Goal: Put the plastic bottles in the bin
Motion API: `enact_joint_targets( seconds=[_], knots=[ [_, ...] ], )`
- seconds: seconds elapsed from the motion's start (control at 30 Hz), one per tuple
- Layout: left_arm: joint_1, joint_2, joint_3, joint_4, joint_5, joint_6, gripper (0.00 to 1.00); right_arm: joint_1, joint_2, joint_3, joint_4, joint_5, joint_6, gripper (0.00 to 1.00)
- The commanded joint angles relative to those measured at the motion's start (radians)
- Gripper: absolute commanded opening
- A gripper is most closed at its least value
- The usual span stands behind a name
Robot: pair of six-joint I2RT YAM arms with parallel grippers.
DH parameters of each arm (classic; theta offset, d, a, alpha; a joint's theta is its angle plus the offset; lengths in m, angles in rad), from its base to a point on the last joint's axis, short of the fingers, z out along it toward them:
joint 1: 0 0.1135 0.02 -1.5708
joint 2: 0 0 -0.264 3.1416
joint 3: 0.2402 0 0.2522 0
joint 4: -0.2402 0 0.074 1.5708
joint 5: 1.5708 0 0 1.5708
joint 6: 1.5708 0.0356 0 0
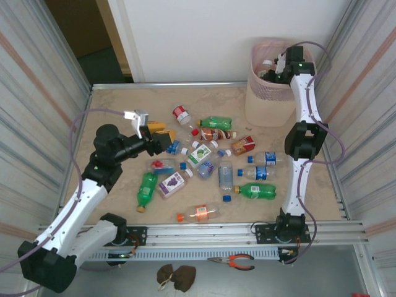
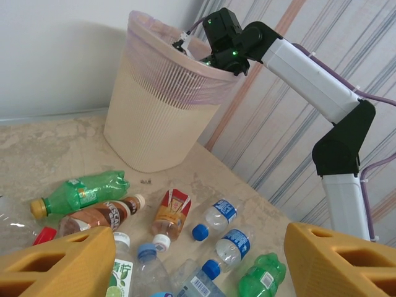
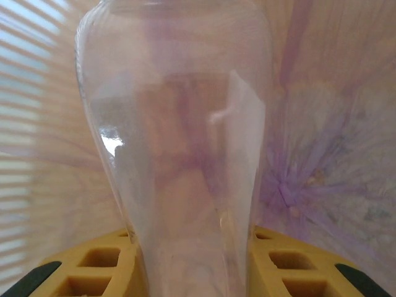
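The bottle is already inside the bin's opening, and purple liner is beneath it. My right gripper will move down slightly deeper next and release the clear plastic bottle there.
Several plastic bottles lie scattered mid-table, among them a green one, a purple-labelled one and blue-labelled ones. My left gripper hovers at the left edge of this pile, open, with nothing between its yellow fingers. Below it I see a red-labelled bottle and a blue-capped one. The pale pink bin stands at the back right. My right gripper is over the bin's mouth, shut on a clear plastic bottle above the purple liner.
Some of the bottles have blue caps. Striped walls close in both sides. Orange-handled pliers rest below the front rail. The right arm arches high over the table's right side to the bin.
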Motion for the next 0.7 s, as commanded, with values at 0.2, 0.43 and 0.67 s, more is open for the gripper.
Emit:
enact_joint_targets(
  seconds=[0.2,0.43,0.67],
  knots=[
    [0.013,0.014,0.036,-0.04,-0.028,0.03,0.72,0.011,0.034,0.033,-0.179,-0.04,-0.096,0.01],
    [0.031,0.01,0.061,-0.117,-0.029,0.046,0.72,0.015,0.002,0.029,-0.246,-0.038,-0.099,0.13],
    [0.056,0.0,0.085,-0.23,-0.029,0.082,0.72,0.016,-0.042,0.027,-0.25,-0.046,-0.102,0.26]
  ],
)
